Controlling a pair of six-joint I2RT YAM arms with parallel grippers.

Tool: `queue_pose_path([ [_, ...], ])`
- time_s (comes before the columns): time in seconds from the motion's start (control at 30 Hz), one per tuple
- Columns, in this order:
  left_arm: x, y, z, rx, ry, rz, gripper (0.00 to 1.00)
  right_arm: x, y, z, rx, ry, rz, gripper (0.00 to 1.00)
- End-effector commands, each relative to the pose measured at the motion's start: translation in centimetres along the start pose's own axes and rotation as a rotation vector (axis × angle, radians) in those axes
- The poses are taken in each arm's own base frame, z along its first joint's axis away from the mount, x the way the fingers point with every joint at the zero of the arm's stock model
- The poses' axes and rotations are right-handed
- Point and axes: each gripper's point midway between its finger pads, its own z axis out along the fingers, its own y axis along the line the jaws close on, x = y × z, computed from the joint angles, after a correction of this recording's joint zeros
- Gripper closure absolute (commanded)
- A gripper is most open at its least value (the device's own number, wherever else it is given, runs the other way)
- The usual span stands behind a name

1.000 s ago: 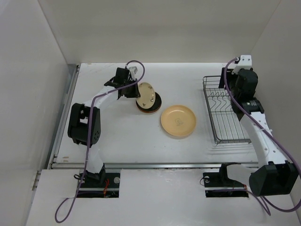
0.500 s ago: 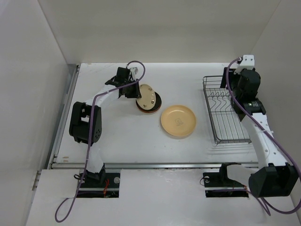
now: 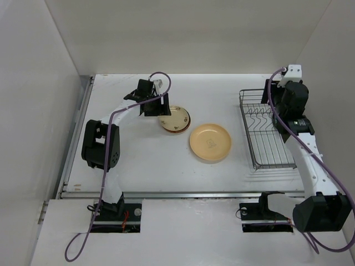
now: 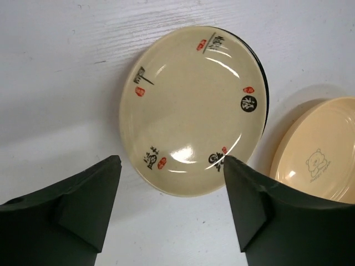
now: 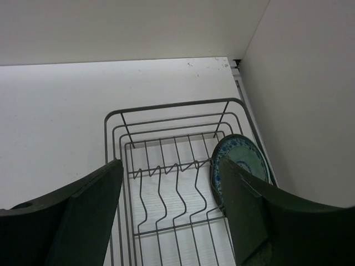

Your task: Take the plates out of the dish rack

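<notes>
My right gripper shifts to its right in the wrist view next and lowers onto the blue-patterned plate's upper rim.
A cream plate [image 4: 194, 105] with red and black characters lies flat on top of a small stack of plates [image 3: 175, 119] on the table; a dark rim [image 4: 265, 94] shows beneath it. My left gripper [image 4: 171, 163] stands open just left of the cream plate and slightly behind it, holding nothing. A tan-yellow plate [image 3: 211, 142] lies to the right of the stack. One blue-patterned plate [image 5: 244, 160] stands upright at the right end of the dish rack [image 5: 166, 106]. Above that end my right gripper [image 5: 169, 163] hangs open, its right finger next to this plate.
The wire rack [image 3: 243, 119] sits at the table's right side, close to the right wall. White enclosure walls stand at the back and on both sides. Purple cables loop over both arms.
The left gripper has opened and let go of the cream plate, which went from tilted on edge to lying flat on the stack. The right arm has barely moved.
</notes>
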Motion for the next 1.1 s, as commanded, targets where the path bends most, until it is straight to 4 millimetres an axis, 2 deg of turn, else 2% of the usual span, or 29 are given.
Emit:
queue_pose_path([
  [0.0, -2.5, -0.8, -1.8, -0.002, -0.069, 0.016, 0.27, -1.3, -0.6, -0.6, 0.014, -0.044, 0.023, 0.24],
  [0.1, -2.6, -0.5, -2.2, -0.022, -0.074, 0.015, 0.25, -1.2, -1.7, -0.6, 0.062, -0.040, 0.015, 0.24],
  [0.13, -2.8, -0.5, -2.8, -0.036, -0.076, 0.014, 0.21, -0.9, -2.0, -0.4, 0.081, -0.030, 0.013, 0.24],
  [0.17, -2.7, -0.2, -2.8, -0.049, -0.071, 0.012, 0.18, -1.1, -2.9, -0.4, 0.118, -0.036, -0.002, 0.24],
  [0.23, -3.9, -0.2, -4.1, -0.079, -0.116, 0.018, 0.11, -1.2, -4.8, -0.6, 0.213, -0.035, -0.022, 0.23],
  [0.33, -5.2, -1.2, -7.7, -0.072, -0.204, 0.033, 0.07, -0.9, -7.1, -0.8, 0.274, -0.016, -0.073, 0.23],
  [0.37, -6.2, -2.0, -10.0, -0.053, -0.264, 0.044, 0.05, -0.1, -7.9, -0.6, 0.283, 0.014, -0.088, 0.23],
  [0.4, -6.2, -2.3, -10.8, -0.047, -0.284, 0.048, 0.05, 0.7, -8.2, -0.3, 0.278, 0.046, -0.112, 0.23],
  [0.43, -6.5, -2.6, -11.8, -0.039, -0.312, 0.053, 0.00, 1.5, -8.3, -0.1, 0.257, 0.072, -0.123, 0.23],
  [0.47, -6.8, -2.9, -12.7, -0.030, -0.339, 0.059, 0.00, 2.5, -9.3, 0.0, 0.268, 0.108, -0.120, 0.23],
  [0.5, -7.4, -3.6, -14.5, -0.016, -0.387, 0.068, 0.00, 2.8, -9.7, 0.2, 0.263, 0.119, -0.128, 0.23],
  [0.57, -7.8, -4.3, -16.0, 0.009, -0.429, 0.069, 0.00, 4.4, -10.1, 0.7, 0.222, 0.153, -0.148, 0.26],
  [0.6, -8.0, -4.6, -17.0, 0.018, -0.459, 0.075, 0.00, 5.6, -10.9, 0.9, 0.231, 0.176, -0.157, 0.26],
  [0.63, -8.0, -4.9, -17.5, 0.030, -0.466, 0.079, 0.00, 5.5, -11.4, 0.9, 0.242, 0.171, -0.172, 0.26],
  [0.67, -8.0, -5.1, -17.4, 0.038, -0.463, 0.081, 0.00, 5.9, -11.1, 1.3, 0.204, 0.178, -0.177, 0.26],
  [0.73, -8.0, -5.4, -17.9, 0.055, -0.469, 0.076, 0.00, 7.9, -11.4, 1.9, 0.194, 0.240, -0.172, 0.26],
  [0.77, -8.0, -5.7, -18.3, 0.067, -0.476, 0.080, 0.00, 7.9, -11.0, 2.4, 0.163, 0.248, -0.181, 0.26],
  [0.8, -8.1, -6.0, -18.4, 0.079, -0.481, 0.085, 0.00, 8.4, -11.2, 2.7, 0.155, 0.266, -0.177, 0.31],
  [0.83, -8.1, -6.0, -18.4, 0.082, -0.480, 0.076, 0.00, 9.8, -10.9, 3.2, 0.132, 0.310, -0.191, 0.31],
  [0.9, -8.0, -6.3, -18.4, 0.094, -0.475, 0.079, 0.00, 10.7, -10.8, 4.0, 0.113, 0.336, -0.210, 0.37],
  [0.93, -7.9, -6.4, -18.4, 0.104, -0.472, 0.081, 0.00, 9.9, -11.0, 4.2, 0.118, 0.313, -0.220, 0.37],
  [1.07, -7.9, -6.6, -18.4, 0.113, -0.469, 0.084, 0.00, 11.1, -10.8, 5.4, 0.094, 0.356, -0.217, 0.38],
])
